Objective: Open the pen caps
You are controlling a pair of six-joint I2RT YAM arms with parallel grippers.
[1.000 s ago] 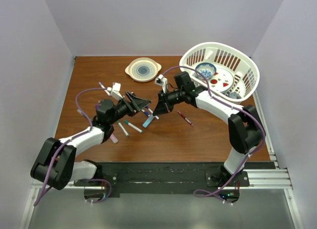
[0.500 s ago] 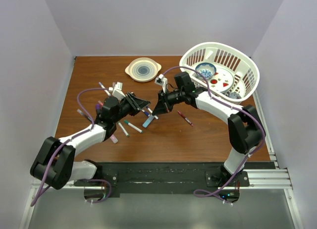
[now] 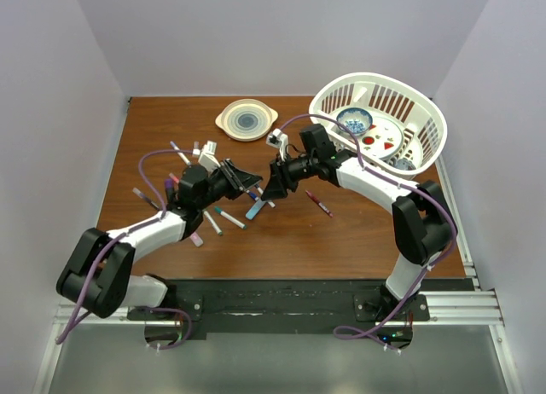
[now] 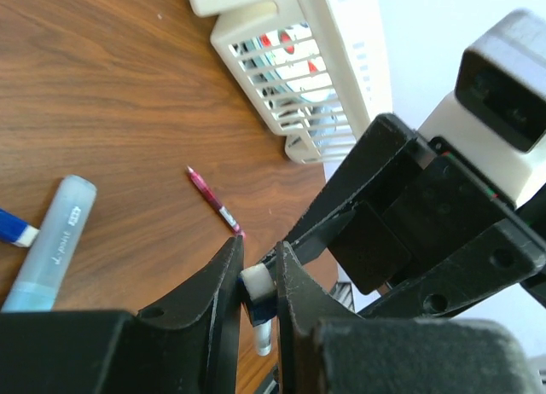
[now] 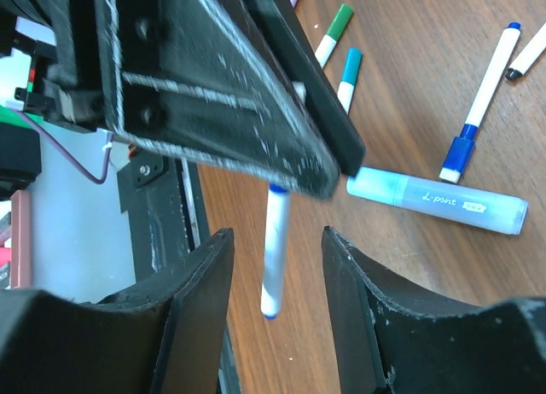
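Observation:
My left gripper should next go outward, left in the top view, and down to release the pen's cap on the tabletop, as there's room between plate and pens.
My left gripper [image 3: 246, 179] is shut on a white pen [image 4: 255, 282] at its dark blue cap end [image 4: 262, 309], holding it above the table. The pen's white barrel [image 5: 275, 240] hangs between the fingers of my right gripper [image 5: 273, 236], which is open around it without touching. The right gripper [image 3: 275, 189] faces the left one over the table's middle. Other capped pens lie below: green cap [image 5: 339, 22], teal cap [image 5: 351, 66], blue cap [image 5: 458, 155], a light blue highlighter [image 3: 255, 210] and a red pen [image 3: 319, 204].
A white basket [image 3: 429, 112] with dishes stands at the back right. A cream plate [image 3: 246, 119] sits at the back centre. More pens lie at the left, one purple [image 3: 179, 151], one pink [image 3: 195, 237].
My left gripper has moved a little right and forward with the pen, closer to the right gripper. The right arm has hardly moved.

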